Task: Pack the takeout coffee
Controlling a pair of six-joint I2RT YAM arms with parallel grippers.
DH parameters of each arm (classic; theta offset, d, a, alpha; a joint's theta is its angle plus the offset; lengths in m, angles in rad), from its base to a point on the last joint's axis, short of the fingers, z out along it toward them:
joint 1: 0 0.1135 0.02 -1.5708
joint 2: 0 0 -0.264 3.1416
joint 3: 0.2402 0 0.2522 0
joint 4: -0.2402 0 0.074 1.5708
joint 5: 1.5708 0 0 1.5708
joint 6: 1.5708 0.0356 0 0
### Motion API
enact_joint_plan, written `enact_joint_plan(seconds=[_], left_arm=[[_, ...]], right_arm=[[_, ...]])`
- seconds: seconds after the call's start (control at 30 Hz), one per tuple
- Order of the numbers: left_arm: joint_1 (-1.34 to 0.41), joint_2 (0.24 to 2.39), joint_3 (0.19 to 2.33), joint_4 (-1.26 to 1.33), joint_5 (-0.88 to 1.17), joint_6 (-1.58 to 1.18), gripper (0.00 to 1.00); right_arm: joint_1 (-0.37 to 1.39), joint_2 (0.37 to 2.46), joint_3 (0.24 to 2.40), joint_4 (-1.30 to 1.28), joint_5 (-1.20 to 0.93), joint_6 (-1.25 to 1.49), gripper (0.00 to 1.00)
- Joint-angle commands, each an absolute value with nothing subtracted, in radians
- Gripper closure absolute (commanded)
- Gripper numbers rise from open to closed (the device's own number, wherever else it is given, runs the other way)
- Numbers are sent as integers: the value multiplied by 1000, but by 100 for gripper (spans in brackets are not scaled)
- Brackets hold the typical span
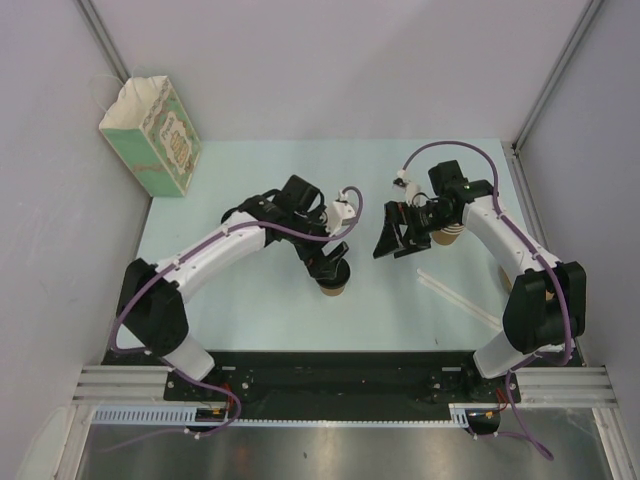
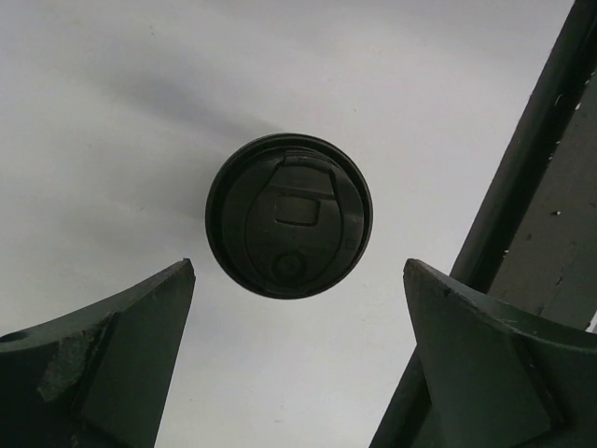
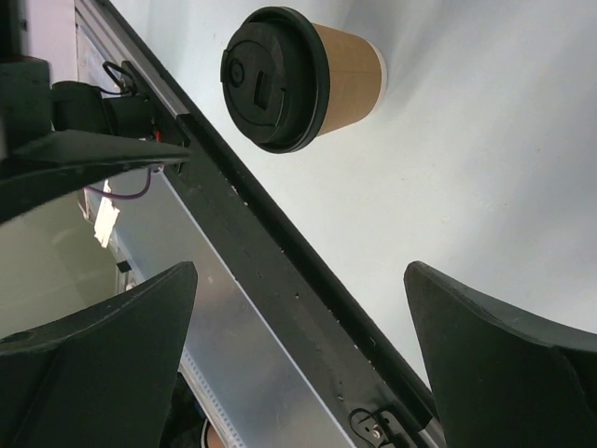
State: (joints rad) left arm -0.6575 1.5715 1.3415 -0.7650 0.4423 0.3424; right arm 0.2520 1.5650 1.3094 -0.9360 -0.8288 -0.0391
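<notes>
The takeout coffee point(image 1: 334, 288) is directly below, so next my left gripper should lower its spread fingers on either side of the black lid's rim and close.
The takeout coffee point(image 1: 334, 288), a tan paper cup with a black lid, stands upright on the pale table near the middle. My left gripper point(image 1: 330, 266) hangs right above it, open. In the left wrist view the lid point(image 2: 289, 215) shows from above, just beyond the spread fingertips point(image 2: 177, 280), with nothing between them. My right gripper point(image 1: 398, 243) is open a little to the cup's right, apart from it. The right wrist view has the cup point(image 3: 350, 70) beyond its open gripper point(image 3: 298, 271), which holds nothing.
A pale green paper bag point(image 1: 150, 135) stands open at the table's far left corner. Lidless tan cups point(image 1: 447, 237) sit just behind my right gripper. Thin white strips point(image 1: 455, 293) lie right of centre. A black rail point(image 1: 340, 370) runs along the near edge.
</notes>
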Motion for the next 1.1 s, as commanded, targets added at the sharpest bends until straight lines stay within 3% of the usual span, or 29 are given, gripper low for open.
enact_joint_plan(seconds=[0.0,0.67,0.93,1.07], left_arm=[[-690,1623,1368,-730,393,391,0],[-759,1697,1322,-652,295,425,1],[-761,1704,1299,-632,284,423,6],[-761,1703,1302,-635,287,422,15]], right_arm=[[241,1551,1338,-950,-859,-58,0],[209,1565,1333,-946,-905,-45,0],[199,1568,1333,-943,-916,-41,0],[195,1572,1335,-943,-917,-41,0]])
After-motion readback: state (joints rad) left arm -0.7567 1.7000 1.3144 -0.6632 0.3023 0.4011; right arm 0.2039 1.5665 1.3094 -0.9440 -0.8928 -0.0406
